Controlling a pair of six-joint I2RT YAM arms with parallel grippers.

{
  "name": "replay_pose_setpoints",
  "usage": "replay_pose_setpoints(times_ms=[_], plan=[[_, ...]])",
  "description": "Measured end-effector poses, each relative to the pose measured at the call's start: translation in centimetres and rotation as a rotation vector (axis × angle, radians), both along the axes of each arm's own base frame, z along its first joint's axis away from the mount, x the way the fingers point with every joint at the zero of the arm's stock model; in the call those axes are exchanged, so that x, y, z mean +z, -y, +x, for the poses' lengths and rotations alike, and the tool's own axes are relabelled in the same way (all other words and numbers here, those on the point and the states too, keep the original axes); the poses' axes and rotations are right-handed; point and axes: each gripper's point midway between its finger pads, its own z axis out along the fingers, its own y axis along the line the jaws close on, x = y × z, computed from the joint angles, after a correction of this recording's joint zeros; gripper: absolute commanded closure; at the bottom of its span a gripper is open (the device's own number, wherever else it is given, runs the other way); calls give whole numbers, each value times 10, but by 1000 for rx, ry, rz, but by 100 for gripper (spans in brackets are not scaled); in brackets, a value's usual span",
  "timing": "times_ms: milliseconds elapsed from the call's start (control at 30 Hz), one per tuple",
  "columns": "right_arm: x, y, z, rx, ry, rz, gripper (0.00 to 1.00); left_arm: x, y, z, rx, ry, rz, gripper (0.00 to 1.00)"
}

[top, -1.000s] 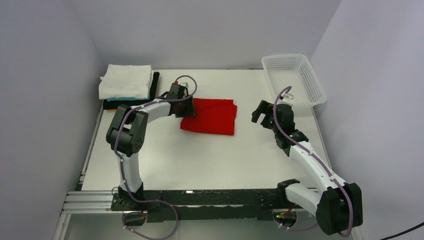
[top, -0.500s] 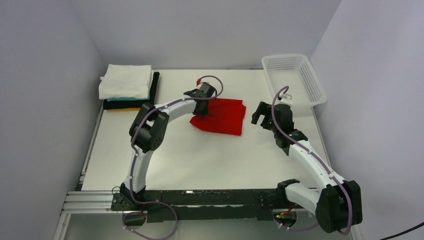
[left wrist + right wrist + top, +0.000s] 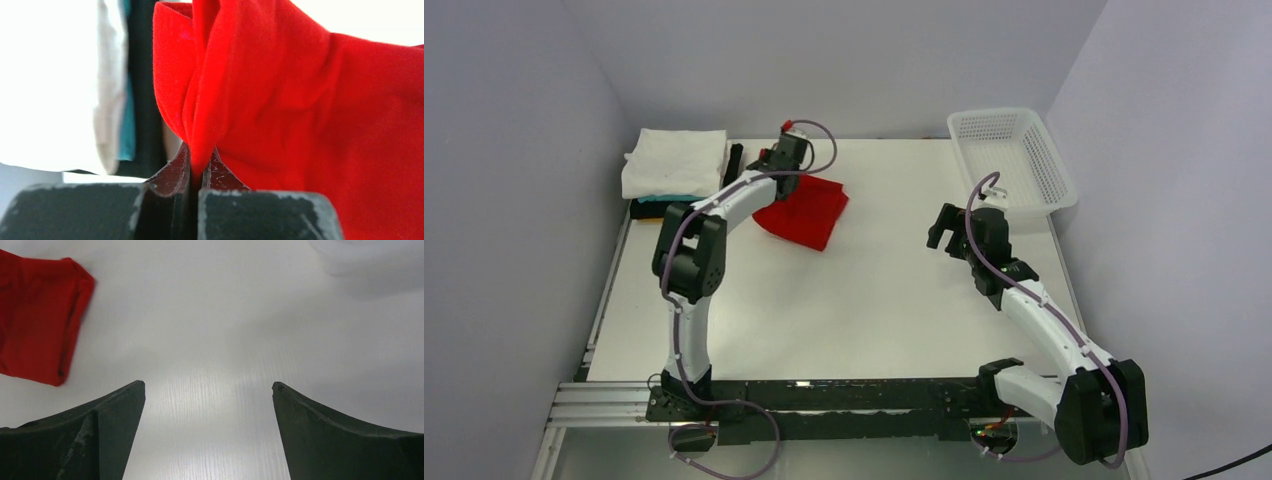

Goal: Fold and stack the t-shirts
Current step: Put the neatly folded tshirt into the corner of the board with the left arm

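The red t-shirt rises with my left gripper next, goes over the white t-shirt [image 3: 667, 163] [image 3: 47, 87] and comes down for release. The stack lies to its left in the top view.
The folded red t-shirt [image 3: 806, 210] hangs partly lifted at the back of the table, just right of a stack of folded t-shirts [image 3: 676, 165] with a white one on top and teal and black edges below. My left gripper [image 3: 792, 172] is shut on the red shirt's upper left edge; in the left wrist view the red cloth [image 3: 280, 90] is pinched between the jaws, with the stack's edge [image 3: 120, 100] at the left. My right gripper [image 3: 946, 222] stands open over bare table with nothing between its fingers [image 3: 120, 405], and the red shirt [image 3: 40, 320] shows far left in that view.
A white mesh basket [image 3: 1012, 160] sits at the back right corner, close behind the right arm. The side walls stand close to both table edges. The table surface [image 3: 864, 300] lies in front of the shirt.
The left gripper pushed the red shirt a little to the right as it closed on it, then dragged it back left towards the stack, lifting and bunching its edge. The right arm has stayed put.
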Motion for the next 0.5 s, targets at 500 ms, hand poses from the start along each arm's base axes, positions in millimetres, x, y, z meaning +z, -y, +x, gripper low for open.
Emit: replay_pose_setpoints(times_ms=[500], plan=[[-19, -1, 1, 5, -57, -16, 0, 123, -108, 37, -1, 165, 59, 100]])
